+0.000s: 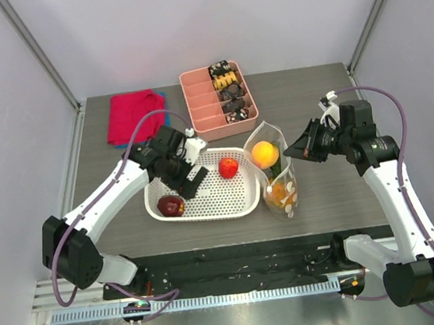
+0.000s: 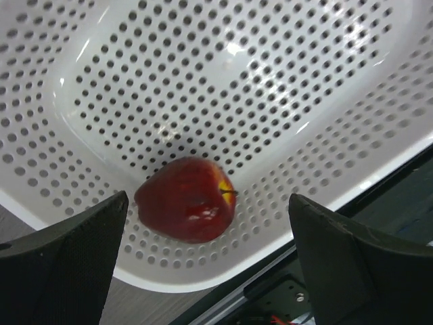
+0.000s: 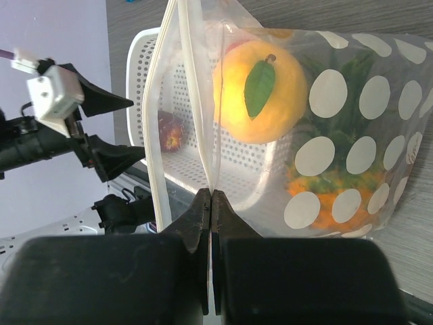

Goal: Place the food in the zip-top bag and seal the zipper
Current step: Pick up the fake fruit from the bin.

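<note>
The dark red apple (image 1: 170, 207) (image 2: 186, 201) lies below my left gripper and to its left in the top view, so next I bring the open jaws down that way around it.
The zip-top bag (image 1: 279, 172) stands upright to the right of the white basket (image 1: 207, 210). An orange peach (image 1: 264, 155) and a pineapple (image 1: 278, 192) are inside it. My right gripper (image 1: 300, 151) is shut on one side of the bag's mouth. In the right wrist view the right gripper (image 3: 211, 196) pinches one zipper (image 3: 197, 81) strip, and the other strip stands apart, so the mouth is open. A bright red apple (image 1: 228, 167) and a dark red apple (image 1: 171, 206) lie in the basket. My left gripper (image 2: 208, 200) hangs open just above the dark red apple (image 2: 186, 208), one finger on either side, touching nothing.
A pink compartment tray (image 1: 204, 101) with scrunchies stands at the back behind the basket. A red cloth (image 1: 133, 115) lies at the back left. A black strip (image 1: 236, 264) runs along the table's near edge, close under the basket's front rim (image 2: 169, 283).
</note>
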`<state>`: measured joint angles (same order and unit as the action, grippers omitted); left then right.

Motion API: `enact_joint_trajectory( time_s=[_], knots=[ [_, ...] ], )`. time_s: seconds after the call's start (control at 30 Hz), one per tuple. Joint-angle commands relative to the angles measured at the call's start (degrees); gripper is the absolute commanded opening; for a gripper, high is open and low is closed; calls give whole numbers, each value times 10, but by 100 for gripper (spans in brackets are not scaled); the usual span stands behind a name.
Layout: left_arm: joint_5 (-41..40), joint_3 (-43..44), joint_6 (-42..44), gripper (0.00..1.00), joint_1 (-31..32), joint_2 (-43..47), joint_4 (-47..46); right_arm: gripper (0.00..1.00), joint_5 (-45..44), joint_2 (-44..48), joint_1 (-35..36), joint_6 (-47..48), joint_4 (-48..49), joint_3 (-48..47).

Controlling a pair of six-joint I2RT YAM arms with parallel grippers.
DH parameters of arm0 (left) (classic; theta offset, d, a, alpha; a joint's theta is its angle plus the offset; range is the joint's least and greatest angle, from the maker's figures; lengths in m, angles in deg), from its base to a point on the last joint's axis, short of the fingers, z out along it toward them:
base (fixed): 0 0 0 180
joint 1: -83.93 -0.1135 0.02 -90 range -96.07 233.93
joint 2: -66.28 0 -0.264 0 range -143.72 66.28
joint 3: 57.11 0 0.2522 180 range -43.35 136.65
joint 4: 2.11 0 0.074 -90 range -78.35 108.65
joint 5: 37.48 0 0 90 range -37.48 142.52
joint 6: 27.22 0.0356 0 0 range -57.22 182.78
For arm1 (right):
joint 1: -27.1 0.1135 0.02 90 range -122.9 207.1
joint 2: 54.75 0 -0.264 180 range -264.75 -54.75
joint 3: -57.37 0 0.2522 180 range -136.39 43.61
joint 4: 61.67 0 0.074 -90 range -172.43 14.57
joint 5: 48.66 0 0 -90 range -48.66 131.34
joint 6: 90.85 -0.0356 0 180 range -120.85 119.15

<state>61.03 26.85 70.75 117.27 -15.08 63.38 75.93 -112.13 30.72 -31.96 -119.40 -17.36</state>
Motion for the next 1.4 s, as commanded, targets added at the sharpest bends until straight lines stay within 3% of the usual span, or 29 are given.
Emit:
enact_joint_trajectory(
  time_s=[0.0, 0.4, 0.73, 1.0, 1.23, 1.37],
  knots=[
    [-67, -40, 80, 100, -21, 31, 46, 1, 2, 1, -3, 7, 3, -18],
    [-49, -47, 236, 100, -43, -28, 92, 1, 2, -4, -3, 8, 4, -20],
    [-33, -38, 243, 94, -43, -106, 39, 1, 2, -17, -3, 12, 4, -24],
    [-25, -14, 224, 79, -43, -166, 13, 1, 1, -17, -3, 17, 4, -23],
    [26, 70, 191, 61, -43, -144, 84, 1, 3, -21, -3, 18, 5, -29],
    [108, 225, 136, 59, -38, -125, 124, 1, 1, -19, -3, 20, 5, -28]
  ],
)
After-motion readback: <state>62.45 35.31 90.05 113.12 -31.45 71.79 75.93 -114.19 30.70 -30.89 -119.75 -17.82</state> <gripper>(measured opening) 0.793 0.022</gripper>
